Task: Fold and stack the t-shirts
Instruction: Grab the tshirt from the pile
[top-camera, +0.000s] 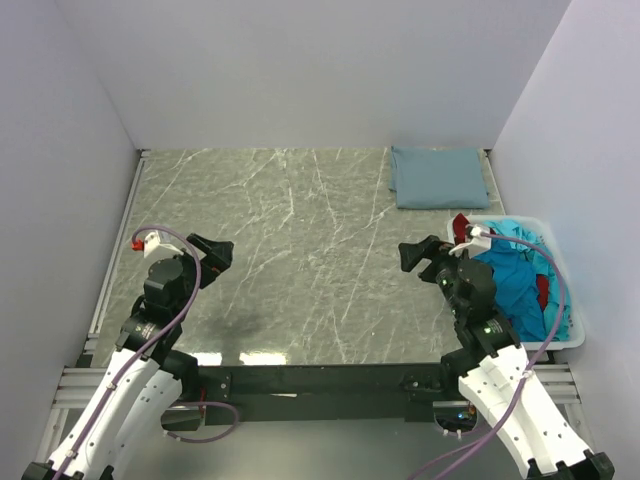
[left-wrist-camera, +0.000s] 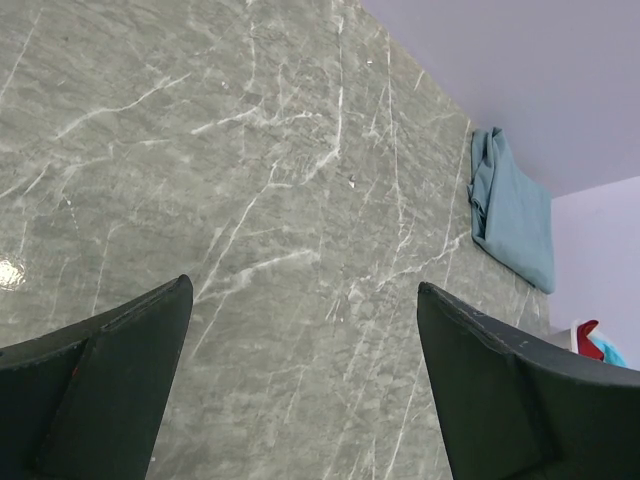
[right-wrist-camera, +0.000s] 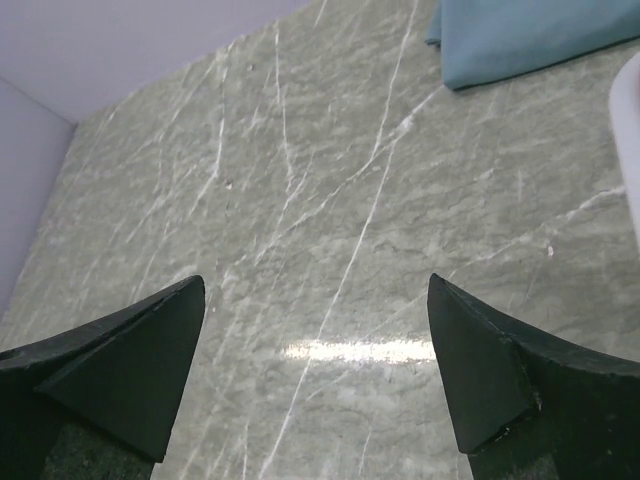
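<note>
My right gripper will next swing over the white bin (top-camera: 562, 340) and turn, then go down to the bright teal-blue t-shirt (top-camera: 512, 280), because its crumpled folds lie on top there.
A dusty grey-blue t-shirt (top-camera: 436, 177) lies folded flat at the far right of the table; it also shows in the left wrist view (left-wrist-camera: 513, 211) and the right wrist view (right-wrist-camera: 520, 35). A bright teal-blue t-shirt (top-camera: 512, 280) is crumpled in the white bin (top-camera: 562, 340) at the right, with a dark red t-shirt (top-camera: 459, 225) at the bin's far corner. My left gripper (top-camera: 218, 254) is open and empty over bare table at the left. My right gripper (top-camera: 418, 255) is open and empty, just left of the bin.
The marble-patterned table (top-camera: 290, 250) is enclosed by pale walls at the back and both sides. The bin's rim shows at the right edge of the right wrist view (right-wrist-camera: 628, 130). A metal rail (top-camera: 115, 250) runs along the table's left edge.
</note>
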